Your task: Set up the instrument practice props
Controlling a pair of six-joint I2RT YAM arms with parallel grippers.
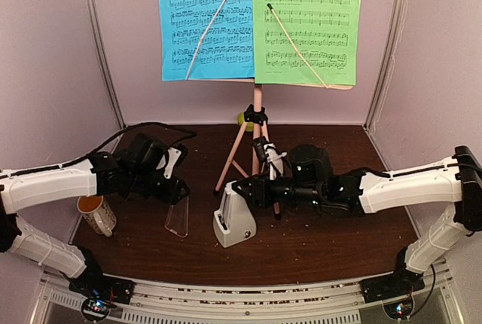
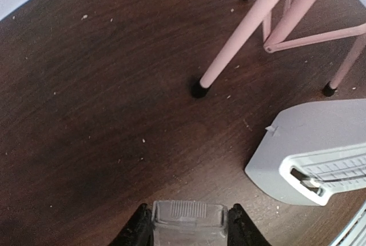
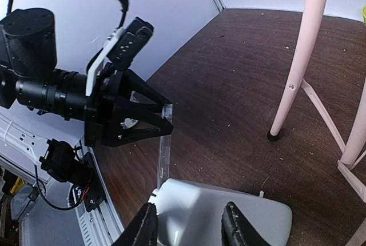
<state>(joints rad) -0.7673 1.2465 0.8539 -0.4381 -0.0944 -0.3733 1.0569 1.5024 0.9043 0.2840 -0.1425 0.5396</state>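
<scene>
The clear cover [image 1: 178,217] is off the metronome [image 1: 233,222], so the robot will next lower the cover in its left gripper between the mug and the metronome and let go of it there.
The pink music stand [image 1: 257,124] is upright at the back, carrying a blue sheet [image 1: 205,19] and a green sheet [image 1: 305,22]. The white metronome [image 1: 233,222] stands on the table in front of it, without its cover. My right gripper [image 1: 245,192] reaches in from the right, its fingers either side of the metronome's [image 3: 269,217] top. Whether they press on it does not show. My left gripper [image 1: 175,192] is shut on the clear cover [image 1: 178,217], holding it upright just left of the metronome. In the left wrist view the cover [image 2: 189,217] fills the gap between the fingers.
A white mug [image 1: 96,213] with an orange inside sits at the front left beside my left arm. A lime-green ball [image 1: 242,120] peeks out behind the stand's pole. The stand's tripod legs [image 2: 240,40] spread just beyond the metronome [image 2: 297,149]. Walls close in the back and sides.
</scene>
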